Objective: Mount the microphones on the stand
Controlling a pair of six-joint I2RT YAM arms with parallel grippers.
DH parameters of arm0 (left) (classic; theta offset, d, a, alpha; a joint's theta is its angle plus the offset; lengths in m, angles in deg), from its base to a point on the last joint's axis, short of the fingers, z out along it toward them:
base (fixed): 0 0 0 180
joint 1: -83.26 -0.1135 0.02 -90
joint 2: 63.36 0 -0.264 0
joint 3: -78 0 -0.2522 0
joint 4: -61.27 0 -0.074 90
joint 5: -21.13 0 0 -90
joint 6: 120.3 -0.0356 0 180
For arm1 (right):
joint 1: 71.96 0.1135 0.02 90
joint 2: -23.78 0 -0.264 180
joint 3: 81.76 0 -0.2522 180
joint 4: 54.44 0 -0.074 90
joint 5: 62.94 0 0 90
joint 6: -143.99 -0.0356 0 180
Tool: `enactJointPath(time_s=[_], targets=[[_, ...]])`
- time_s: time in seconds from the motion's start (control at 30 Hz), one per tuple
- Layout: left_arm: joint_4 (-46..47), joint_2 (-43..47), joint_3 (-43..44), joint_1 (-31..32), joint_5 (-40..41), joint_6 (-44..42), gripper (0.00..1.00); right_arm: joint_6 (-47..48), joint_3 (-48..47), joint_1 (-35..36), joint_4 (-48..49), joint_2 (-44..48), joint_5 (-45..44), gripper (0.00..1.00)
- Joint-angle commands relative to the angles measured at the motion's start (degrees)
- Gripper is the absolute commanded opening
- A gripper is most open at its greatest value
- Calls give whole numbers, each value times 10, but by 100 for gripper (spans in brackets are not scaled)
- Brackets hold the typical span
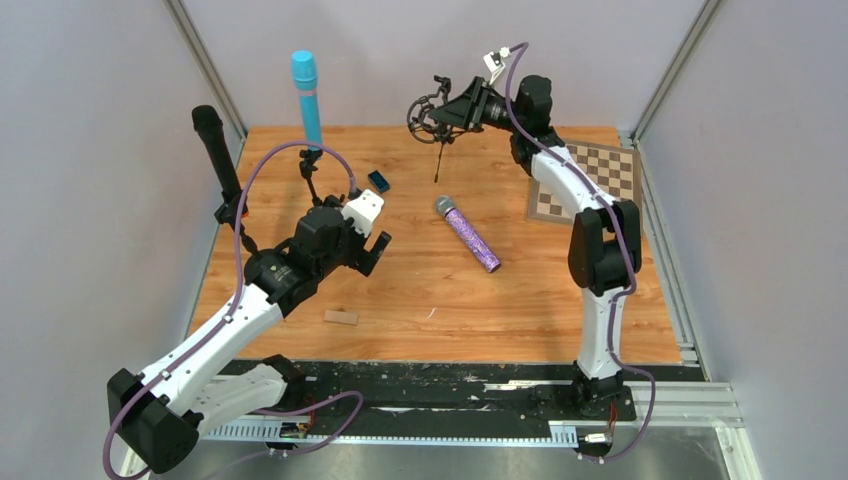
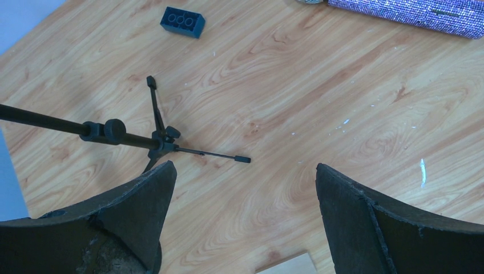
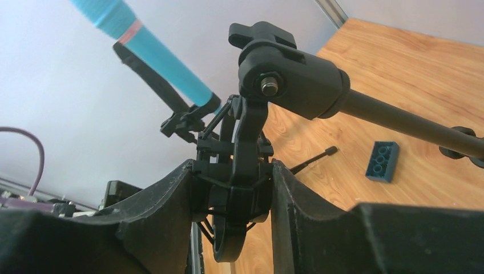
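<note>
My right gripper carries the empty stand back to the empty wood between the purple glitter microphone [image 1: 467,233] and the small wooden block next, then releases the stand.
The purple glitter microphone [image 1: 467,233] with a silver mesh head lies flat mid-table, its body along the top edge of the left wrist view [image 2: 416,8]. The light blue microphone [image 1: 305,95] [image 3: 154,51] stands upright in a tripod stand [image 1: 311,168] [image 2: 162,142]. Another stand by the left wall carries the black microphone [image 1: 216,150] [image 3: 149,80]. At the back, my right gripper [image 1: 452,110] [image 3: 231,165] is shut on the empty clip mount [image 1: 426,112] [image 3: 240,188] of a third stand [image 1: 439,160] [image 3: 399,120]. My left gripper [image 1: 366,236] [image 2: 244,167] hangs open over bare wood, holding nothing.
A dark blue brick [image 1: 378,181] [image 2: 182,21] [image 3: 383,161] lies near the light blue microphone's stand. A small wooden block [image 1: 340,317] [image 2: 288,265] sits near the front. A chessboard [image 1: 590,180] lies at the back right. Walls close in the left, back and right.
</note>
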Motion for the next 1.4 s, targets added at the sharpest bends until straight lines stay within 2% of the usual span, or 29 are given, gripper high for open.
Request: enactJointPath(time_s=[0.0, 0.37, 0.63, 0.83, 1.0, 1.17, 1.37], targets=[[18, 5, -3, 4, 7, -10, 100, 41, -27, 4, 41, 65, 22, 0], [18, 6, -3, 4, 24, -12, 100, 39, -24, 15, 15, 137, 94, 0], [26, 20, -9, 3, 43, -15, 100, 94, 144, 35, -59, 275, 107, 0], [34, 34, -14, 3, 56, -20, 100, 149, 230, 71, -150, 372, 113, 0], [33, 36, -14, 3, 70, -23, 100, 154, 311, 92, -183, 439, 116, 0], [36, 43, -15, 4, 82, -29, 100, 158, 388, 112, -203, 479, 128, 0], [45, 49, -22, 4, 95, -34, 100, 174, 406, 139, -243, 481, 157, 0]])
